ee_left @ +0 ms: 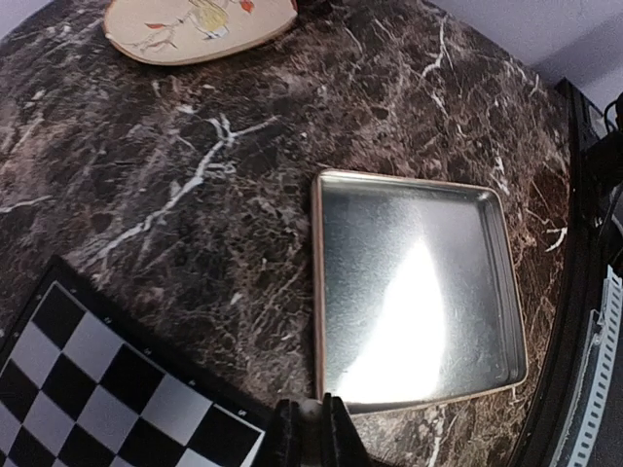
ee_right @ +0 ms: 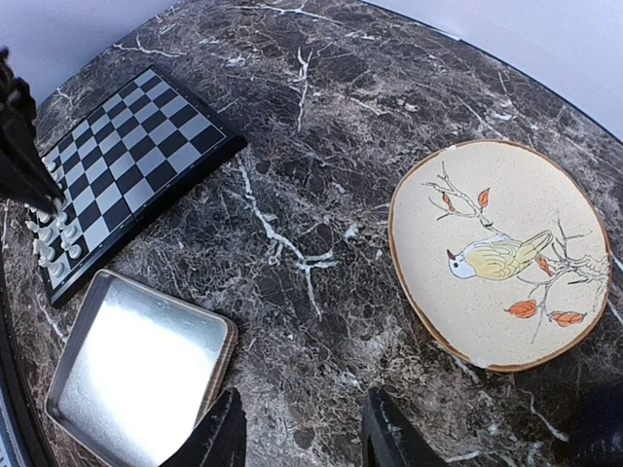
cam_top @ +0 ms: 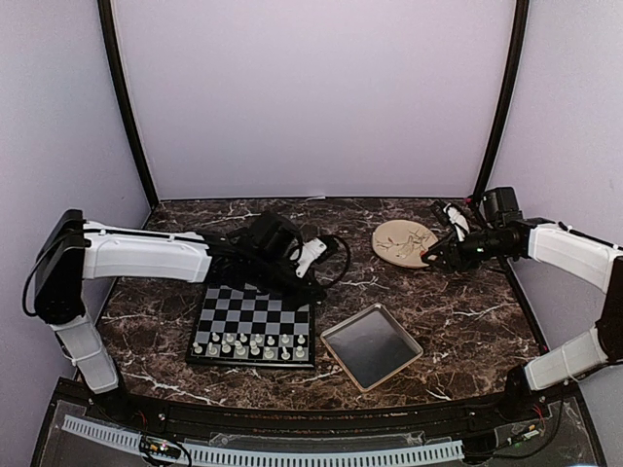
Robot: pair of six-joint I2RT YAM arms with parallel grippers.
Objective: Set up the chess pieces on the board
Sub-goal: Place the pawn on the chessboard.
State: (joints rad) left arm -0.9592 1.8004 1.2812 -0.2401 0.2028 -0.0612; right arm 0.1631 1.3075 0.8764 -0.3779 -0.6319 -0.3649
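The left gripper needs to go down to the left in the top view and let go of the cream piece on a dark square inside the board's edge [cam_top: 286, 306] [ee_left: 143, 444], because that square is empty.
The board [cam_top: 255, 313] lies flat in front of the left arm, with chess pieces [cam_top: 251, 344] standing in two rows along its near edge. My left gripper [cam_top: 311, 287] hovers over the board's far right corner. In the left wrist view its jaws [ee_left: 311, 433] are shut on one small cream chess piece [ee_left: 311, 412], with the board's corner [ee_left: 92, 384] at lower left. My right gripper [cam_top: 429, 258] hangs by the plate, far from the board. Its fingers [ee_right: 226, 440] stand apart over bare marble with nothing between them. The board [ee_right: 131, 161] and the pieces [ee_right: 49, 238] show at that view's left.
A square metal tray [cam_top: 372, 346] sits right of the board, seen too in the wrist views [ee_left: 419, 292] [ee_right: 136, 375]. A round beige plate with a bird picture [cam_top: 404, 242] [ee_right: 501, 253] lies at the back right. Purple walls enclose the marble table.
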